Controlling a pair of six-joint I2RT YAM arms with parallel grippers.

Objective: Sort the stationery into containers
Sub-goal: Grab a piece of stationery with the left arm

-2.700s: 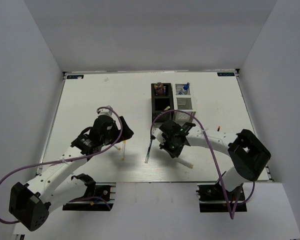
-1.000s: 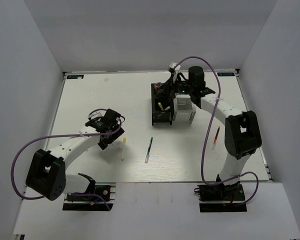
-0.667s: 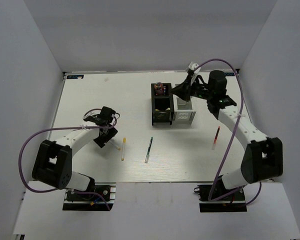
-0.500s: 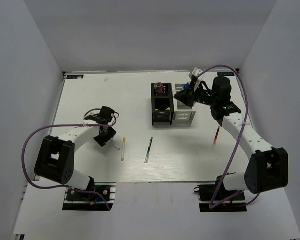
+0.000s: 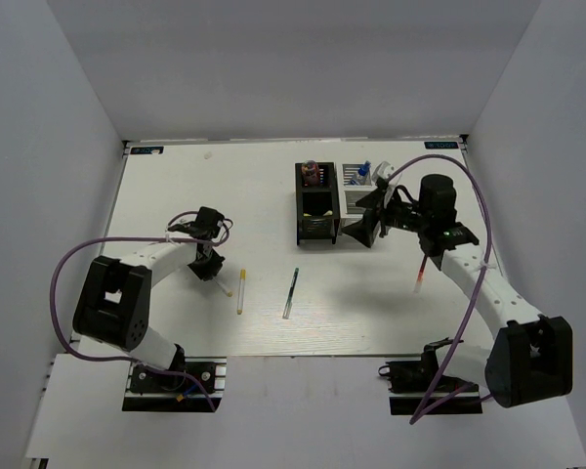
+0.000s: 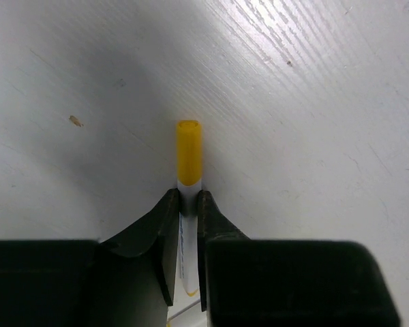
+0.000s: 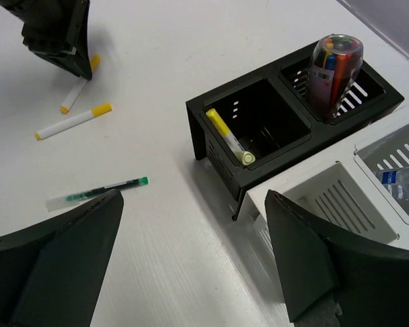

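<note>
The thin white pen needs to go up with my left gripper and over the black holder's near slot (image 5: 317, 203), outward and to the right in the top view, where I will release it.
My left gripper (image 6: 188, 197) is shut on a thin white pen with a yellow end (image 6: 188, 151) that lies on the table; in the top view this gripper (image 5: 212, 266) sits at the middle left. A second white pen (image 5: 241, 291) and a dark pen (image 5: 291, 292) lie to its right. The black holder (image 7: 211, 112) has a yellow-ended pen (image 7: 230, 137) in its near slot and a clear bottle with red and other coloured contents in its far slot. The white holder (image 7: 341, 194) contains a clear blue-capped bottle (image 7: 401, 178). My right gripper (image 7: 193, 196) hangs open and empty beside the holders.
A red pen (image 5: 422, 272) lies on the table under my right forearm, right of the holders. The two holders (image 5: 300, 200) stand side by side at the back centre. Grey walls close in the table on three sides.
My left gripper has shut on the white pen. My right gripper has pulled back from over the holders toward the right and its jaws now stand wide.
</note>
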